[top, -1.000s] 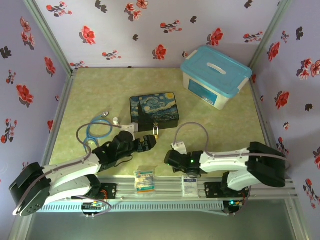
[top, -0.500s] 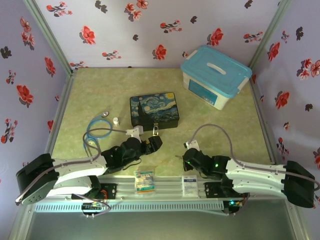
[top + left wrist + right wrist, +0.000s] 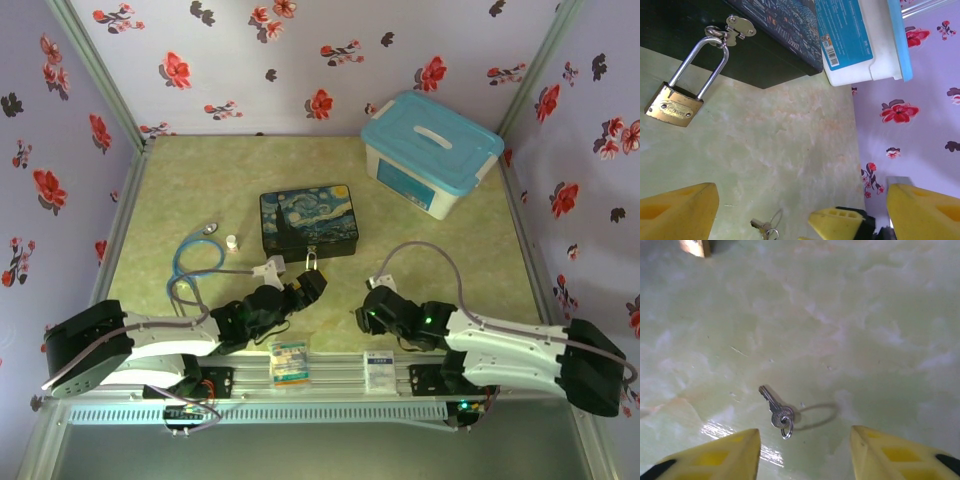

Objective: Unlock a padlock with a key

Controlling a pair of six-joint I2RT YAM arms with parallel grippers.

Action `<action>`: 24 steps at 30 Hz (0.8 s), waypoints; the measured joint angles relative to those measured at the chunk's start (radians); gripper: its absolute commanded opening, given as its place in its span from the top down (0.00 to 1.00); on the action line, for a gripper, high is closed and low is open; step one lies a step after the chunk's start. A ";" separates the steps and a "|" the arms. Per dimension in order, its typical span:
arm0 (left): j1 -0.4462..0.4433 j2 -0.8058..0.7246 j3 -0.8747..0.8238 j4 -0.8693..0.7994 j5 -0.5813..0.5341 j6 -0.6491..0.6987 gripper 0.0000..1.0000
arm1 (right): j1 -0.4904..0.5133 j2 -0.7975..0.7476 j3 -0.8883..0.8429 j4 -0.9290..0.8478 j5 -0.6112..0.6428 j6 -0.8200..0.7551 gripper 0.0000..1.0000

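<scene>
My right gripper moves down and toward the left gripper next and closes on the round head (image 3: 782, 417), since the key's blade points away from my open fingers.
The small brass padlock (image 3: 675, 104) lies on the green table with its silver shackle hooked through the clasp (image 3: 735, 30) of the Starry Night tin (image 3: 308, 220). From above, the padlock (image 3: 313, 263) sits just ahead of my left gripper (image 3: 312, 285), which is open and empty, its yellow fingers (image 3: 675, 210) wide apart. The key (image 3: 775, 409), small and silvery with a split ring, lies flat on the table between the open fingers (image 3: 715, 457) of my right gripper (image 3: 805, 440), untouched. The key (image 3: 762, 230) also appears low in the left wrist view.
A white box with a blue lid (image 3: 430, 150) stands at the back right. A blue looped cord (image 3: 197, 262) and a small white cylinder (image 3: 231, 241) lie left of the tin. Small packets (image 3: 288, 360) sit on the front rail.
The right arm has risen a little and its gripper has partly opened. The left gripper has crept right and slightly toward the front edge.
</scene>
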 measured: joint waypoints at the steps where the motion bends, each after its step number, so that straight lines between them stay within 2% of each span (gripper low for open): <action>1: 0.000 0.001 0.000 0.003 0.000 0.000 0.13 | 0.000 0.020 0.001 0.000 -0.007 -0.003 0.45; 7: -0.006 0.002 0.000 0.010 -0.006 0.000 0.13 | 0.000 0.191 0.042 0.014 -0.043 -0.020 0.52; 17: -0.008 0.012 0.000 0.026 -0.011 0.001 0.12 | 0.000 0.262 0.079 0.011 -0.031 -0.044 0.58; 24: -0.008 0.020 -0.006 0.029 -0.011 0.001 0.12 | 0.000 0.291 0.098 0.002 -0.031 -0.050 0.54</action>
